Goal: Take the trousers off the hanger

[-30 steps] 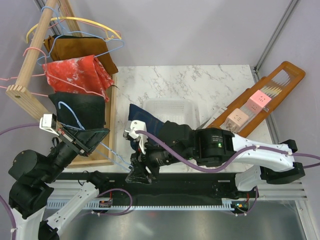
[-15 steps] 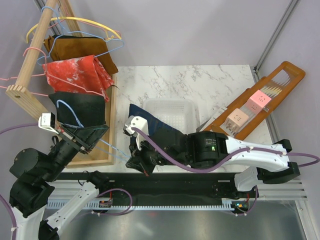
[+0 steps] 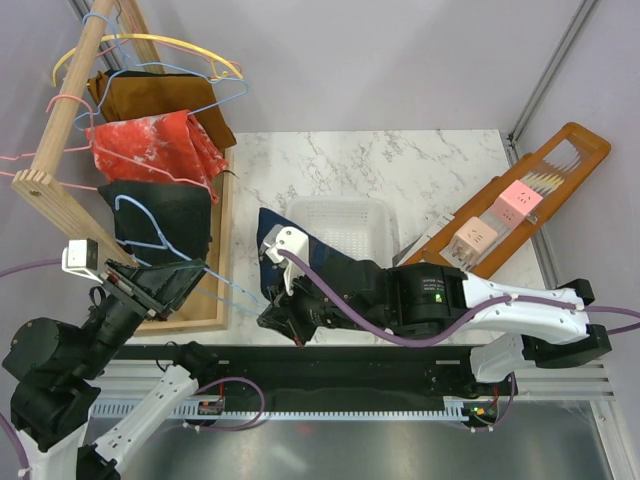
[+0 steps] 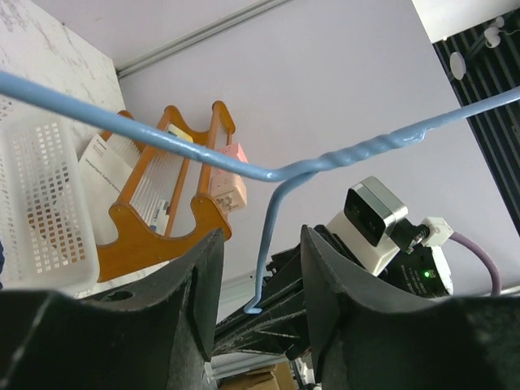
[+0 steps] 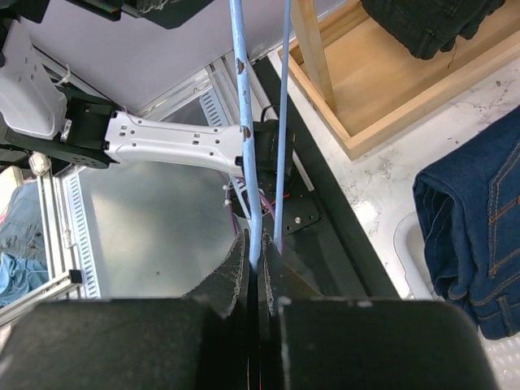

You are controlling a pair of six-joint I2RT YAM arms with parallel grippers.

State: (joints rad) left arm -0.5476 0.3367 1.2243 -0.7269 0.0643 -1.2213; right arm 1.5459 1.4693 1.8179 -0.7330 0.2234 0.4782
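Note:
Next, my right gripper goes outward and to the left in the top view, bringing the hanger's hook over the wooden rod's near end (image 3: 44, 165), since the hanger (image 3: 232, 287) is bare.
The dark blue denim trousers (image 3: 292, 250) lie folded partly over the white basket, and show at the right edge of the right wrist view (image 5: 471, 219). The black trousers (image 3: 160, 215) hang on the wooden rack. A bare light blue hanger (image 3: 232, 287) spans between my two grippers. My right gripper (image 3: 275, 313) is shut on its wire (image 5: 252, 231). My left gripper (image 3: 183, 272) is open, with the hanger's shoulder (image 4: 268, 236) wire loose between its fingers (image 4: 203, 276), touching neither.
A red mottled cloth (image 3: 150, 145) and a brown garment (image 3: 150, 95) hang further back on the rack's wooden rod (image 3: 70, 100). The rack's wooden base (image 5: 390, 97) lies left of the marble. A white basket (image 3: 340, 222) and an orange wooden tray (image 3: 540, 170) stand to the right.
My left gripper, shut on the hanger a second ago, has opened and drawn back to the left. My right gripper has closed on the hanger wire and moved slightly away from the table's front edge.

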